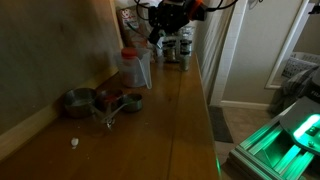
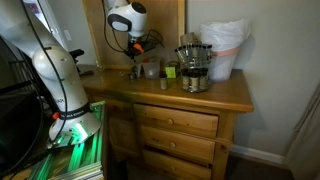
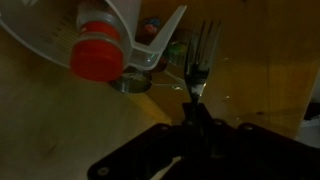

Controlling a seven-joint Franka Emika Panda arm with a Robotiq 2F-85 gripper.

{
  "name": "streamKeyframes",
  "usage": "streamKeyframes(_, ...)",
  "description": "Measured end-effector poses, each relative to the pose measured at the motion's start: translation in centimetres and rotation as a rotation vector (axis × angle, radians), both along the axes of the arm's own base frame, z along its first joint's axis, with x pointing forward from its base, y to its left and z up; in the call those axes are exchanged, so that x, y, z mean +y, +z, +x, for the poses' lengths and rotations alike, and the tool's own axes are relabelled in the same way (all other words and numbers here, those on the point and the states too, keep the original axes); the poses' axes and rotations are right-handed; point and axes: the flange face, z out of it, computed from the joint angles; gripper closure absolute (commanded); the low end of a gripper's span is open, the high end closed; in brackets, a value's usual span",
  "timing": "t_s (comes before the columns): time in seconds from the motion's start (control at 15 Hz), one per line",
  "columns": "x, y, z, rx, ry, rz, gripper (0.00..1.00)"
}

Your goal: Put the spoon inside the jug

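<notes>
I will lift the fork with my gripper toward the wall and over the jug next, then go down toward the jug's top [image 1: 131,53].
My gripper [image 3: 197,112] is shut on the fork [image 3: 202,55], a slim silver utensil that points away from me; its far end is split into tines. The jug [image 3: 130,25] is clear plastic with a red-capped bottle in it and lies just left of the utensil's tip in the wrist view. In both exterior views the gripper [image 1: 160,32] [image 2: 138,47] hangs above the wooden dresser top, beside the jug [image 1: 136,66]. The utensil itself is too small to make out in those views.
Round metal measuring cups [image 1: 76,101] lie on the dresser top [image 1: 150,135] in front of the jug. Jars [image 1: 176,48] stand behind it. A white bin lined with a white bag [image 2: 225,48] stands further along. A wall runs along the dresser.
</notes>
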Motion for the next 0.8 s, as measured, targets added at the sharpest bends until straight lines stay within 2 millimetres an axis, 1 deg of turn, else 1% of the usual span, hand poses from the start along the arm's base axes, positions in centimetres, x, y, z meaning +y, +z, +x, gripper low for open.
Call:
streamKeyframes(0.13, -0.6, 0.9, 0.5, -0.004, -0.052, 0.041, 0.98)
streamKeyframes(0.47, -1.8, 4.1, 2.4, -0.052, -0.19, 0.212, 0.98)
streamKeyframes(0.6, -2.0, 5.2, 3.3, -0.07, -0.246, 0.273, 0.98)
streamKeyframes(0.73, -2.0, 5.7, 4.1, -0.086, -0.323, 0.303, 0.98)
streamKeyframes(0.8, -1.9, 5.7, 4.6, -0.086, -0.358, 0.308, 0.98)
